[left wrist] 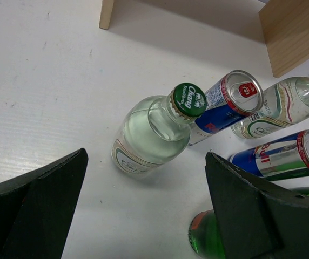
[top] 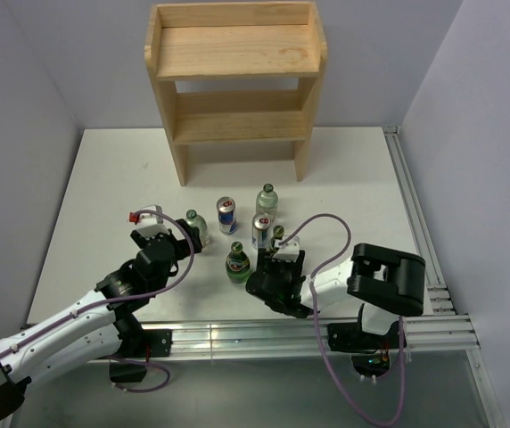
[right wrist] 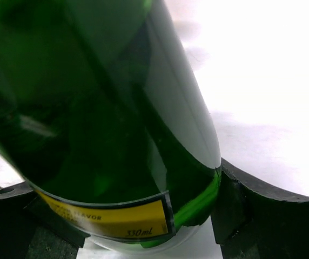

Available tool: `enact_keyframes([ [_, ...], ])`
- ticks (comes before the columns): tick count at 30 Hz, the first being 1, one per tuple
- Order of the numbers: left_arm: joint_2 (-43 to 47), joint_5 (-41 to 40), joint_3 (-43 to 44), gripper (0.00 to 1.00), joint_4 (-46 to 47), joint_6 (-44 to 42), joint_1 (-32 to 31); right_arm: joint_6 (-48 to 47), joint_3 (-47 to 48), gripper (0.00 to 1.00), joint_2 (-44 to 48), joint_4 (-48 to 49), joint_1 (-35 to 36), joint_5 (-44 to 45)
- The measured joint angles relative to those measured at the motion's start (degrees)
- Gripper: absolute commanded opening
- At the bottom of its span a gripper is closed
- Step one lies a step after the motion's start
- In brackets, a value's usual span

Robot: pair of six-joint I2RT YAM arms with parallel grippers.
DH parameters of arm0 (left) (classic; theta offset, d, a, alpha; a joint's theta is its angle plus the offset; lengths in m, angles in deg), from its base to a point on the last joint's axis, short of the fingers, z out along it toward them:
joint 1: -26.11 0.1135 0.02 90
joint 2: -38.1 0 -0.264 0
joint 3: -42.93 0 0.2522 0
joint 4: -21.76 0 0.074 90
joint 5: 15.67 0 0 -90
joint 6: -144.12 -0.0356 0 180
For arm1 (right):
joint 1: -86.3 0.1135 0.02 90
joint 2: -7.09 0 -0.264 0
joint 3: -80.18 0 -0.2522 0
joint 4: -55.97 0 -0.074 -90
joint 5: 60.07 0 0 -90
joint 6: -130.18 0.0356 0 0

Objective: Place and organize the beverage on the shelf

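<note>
The bottle lifts outward in my right gripper next and goes down onto the bare rail-side end of the top level for release, since that end lies above and outward.
The wooden shelf stands at the back of the table, all its tiers bare. Several beverages stand in front of it. Both pads of my right gripper press against the lower body of a green bottle with a yellow label. In the top view that bottle's cap and green neck show above the right gripper. My left gripper is open, just short of a clear bottle with a green cap, with nothing between its fingers. In the top view the left gripper sits beside that clear bottle.
A blue and silver can, a second clear bottle, another can and a green bottle with a red label crowd the middle. That green bottle is close to my left gripper's right finger. An aluminium rail runs along the right edge.
</note>
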Motion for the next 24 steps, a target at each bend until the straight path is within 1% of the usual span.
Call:
enact_keyframes([
  [3,0.1,-0.1,0.0,0.97,0.0,0.0,0.0,7.9,3.3,0.00,2.9,-15.3,1.6,1.9],
  [7,0.1,-0.1,0.0,0.97,0.0,0.0,0.0,22.9,13.6,0.00,4.6,-40.5,5.6,4.4],
  [9,0.1,-0.3,0.0,0.97,0.0,0.0,0.0,32.1,20.6,0.00,4.6,-54.6,8.0,6.0],
  [11,0.1,-0.4,0.0,0.97,0.0,0.0,0.0,43.6,27.6,0.00,4.2,-69.9,10.1,7.1],
  [13,0.1,-0.5,0.0,0.97,0.0,0.0,0.0,52.7,33.4,0.00,3.5,-81.9,12.1,9.4],
  [16,0.1,-0.5,0.0,0.97,-0.1,0.0,0.0,59.1,37.2,0.00,3.7,-91.3,14.0,10.7],
  [18,0.2,-0.7,0.0,0.97,-0.1,0.0,0.0,60.2,37.9,0.00,4.5,-95.0,14.3,11.1],
  [21,0.6,-0.9,0.0,0.97,-0.1,0.0,0.0,60.4,37.9,0.00,8.0,-98.2,14.3,11.0],
  [24,1.0,-0.9,0.0,0.97,-0.1,0.0,0.0,57.3,41.5,0.00,12.7,-101.2,13.6,10.5],
])
